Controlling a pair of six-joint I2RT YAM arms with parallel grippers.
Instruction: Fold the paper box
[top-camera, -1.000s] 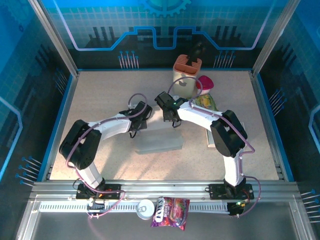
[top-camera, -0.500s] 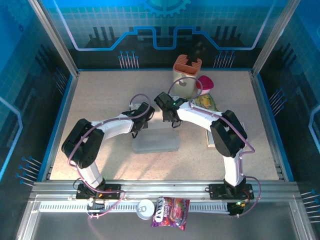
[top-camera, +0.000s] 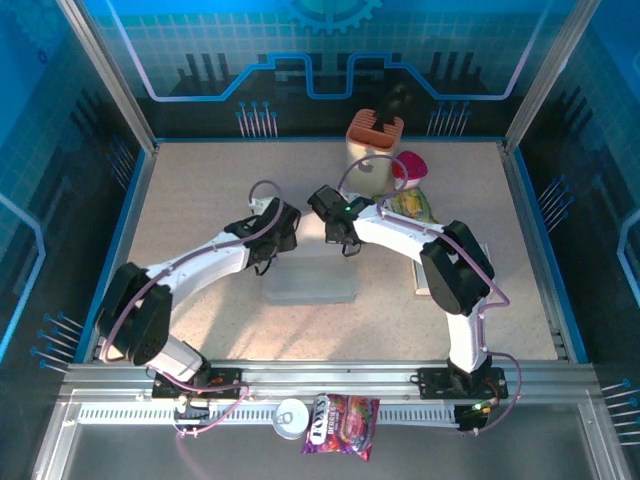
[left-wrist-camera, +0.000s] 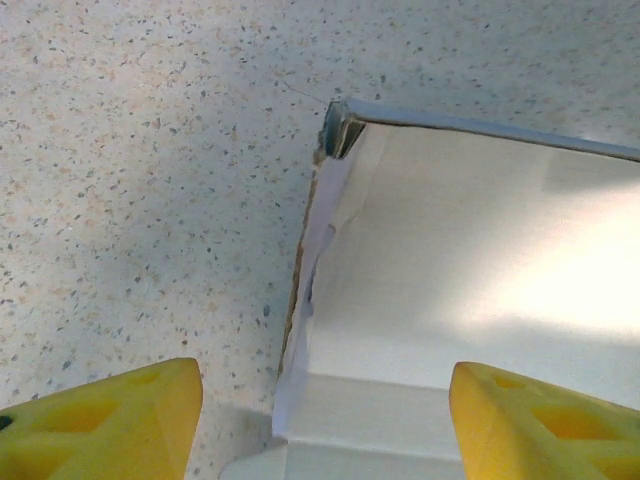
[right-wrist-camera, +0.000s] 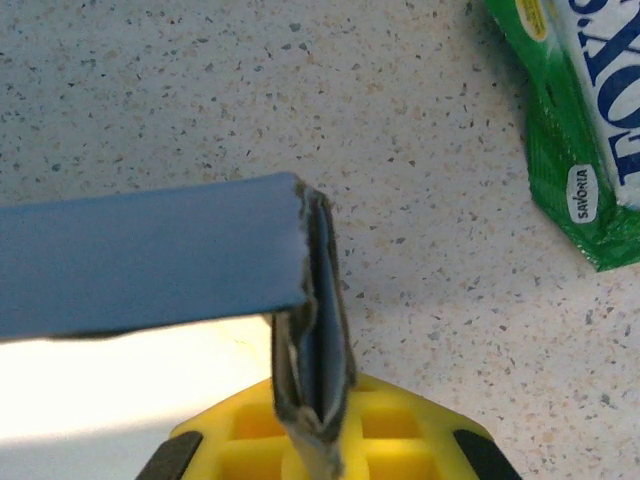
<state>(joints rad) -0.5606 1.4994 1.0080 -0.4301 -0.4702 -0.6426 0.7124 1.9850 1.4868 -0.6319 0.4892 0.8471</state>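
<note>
My right gripper will swing back with a turn to the tabletop (top-camera: 374, 285) beside the box's near panel, which faces my base, and release the box's layers.
The paper box (top-camera: 310, 282) lies pale and partly formed in the middle of the table, between both arms. My left gripper (top-camera: 268, 250) is at its left end. In the left wrist view the box's white inside (left-wrist-camera: 480, 280) and its raised left wall pass between the two yellow fingertips (left-wrist-camera: 110, 425), which stand far apart; my left gripper (left-wrist-camera: 325, 425) is open and grips nothing. My right gripper (top-camera: 345, 243) is at the box's far right corner. There it (right-wrist-camera: 315, 440) is shut on a folded blue wall of the box (right-wrist-camera: 140, 250), pinched upright.
A green snack bag (right-wrist-camera: 575, 120) lies just right of the held corner (top-camera: 412, 205). An orange-topped holder (top-camera: 373, 145) and a pink object (top-camera: 411, 166) stand at the back. A flat board (top-camera: 420, 278) lies under the right arm. A can (top-camera: 291, 417) and a sweets bag (top-camera: 342, 424) rest on the front rail.
My left gripper closed on the box's left end, then opened wide. The left arm's elbow swung out left and lower. The box slid slightly left. The right gripper kept its pinch.
</note>
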